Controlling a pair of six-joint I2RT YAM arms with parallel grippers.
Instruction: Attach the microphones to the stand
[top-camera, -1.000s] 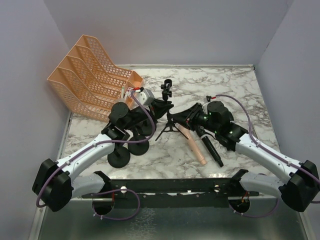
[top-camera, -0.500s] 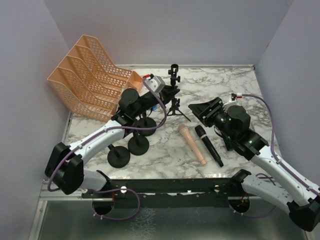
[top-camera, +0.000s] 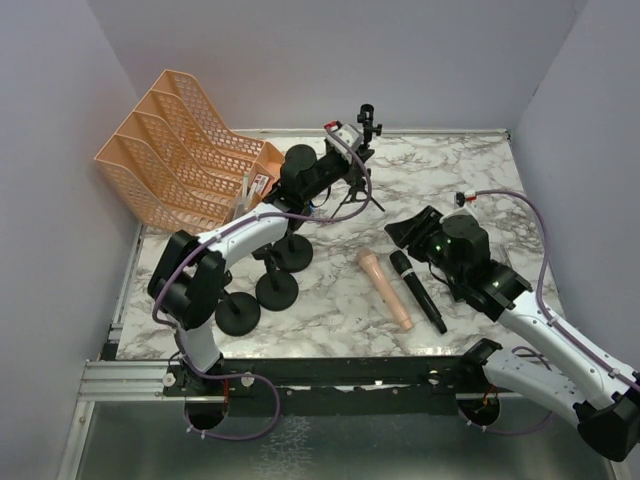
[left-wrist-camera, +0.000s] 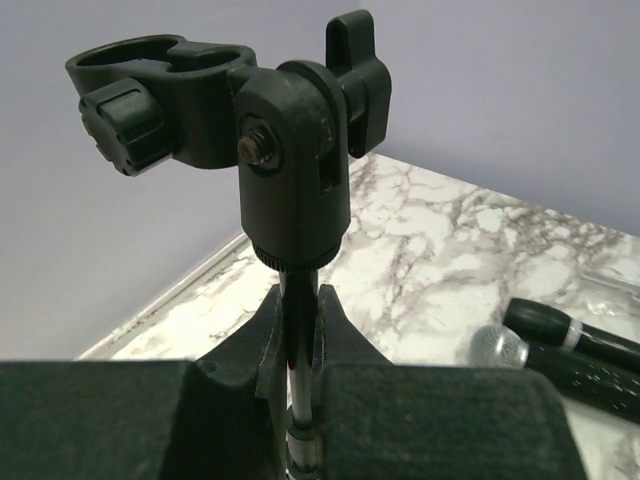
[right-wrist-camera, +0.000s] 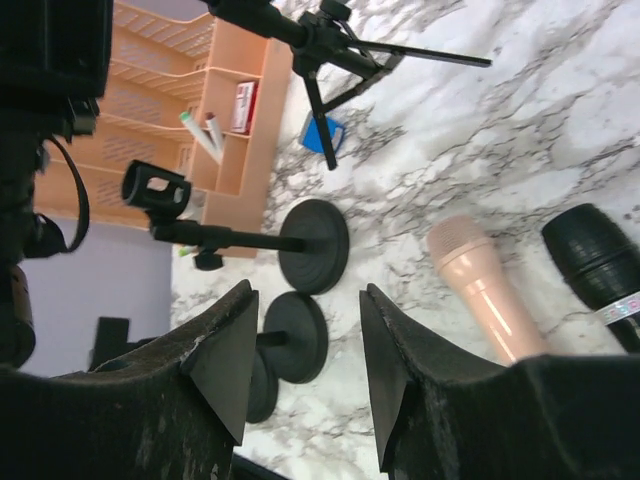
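Observation:
My left gripper lowers the stand slightly outward in front of the back wall next, then releases the stand's pole.
My left gripper (top-camera: 354, 168) is shut on the thin pole of a black tripod stand (top-camera: 352, 203) at the table's far middle. The stand's clip head (left-wrist-camera: 290, 130) rises just above the fingers (left-wrist-camera: 345, 345). Beyond it lie a black microphone with a silver mesh head (left-wrist-camera: 497, 347) and another black microphone (left-wrist-camera: 570, 330). A pale pink microphone (top-camera: 385, 290) and a black microphone (top-camera: 417, 291) lie side by side near the front. My right gripper (top-camera: 403, 231) hovers open just behind them, by their heads, with nothing between its fingers (right-wrist-camera: 225, 360).
Three black round-base stands (top-camera: 277, 290) crowd the front left, all with their clip poles upright (right-wrist-camera: 215, 235). An orange mesh file organizer (top-camera: 190, 155) fills the back left corner. Walls close in the left, back and right sides.
My left arm has carried the tripod stand from the table's middle toward the back. My right gripper has opened and pulled back to the right, away from the stand.

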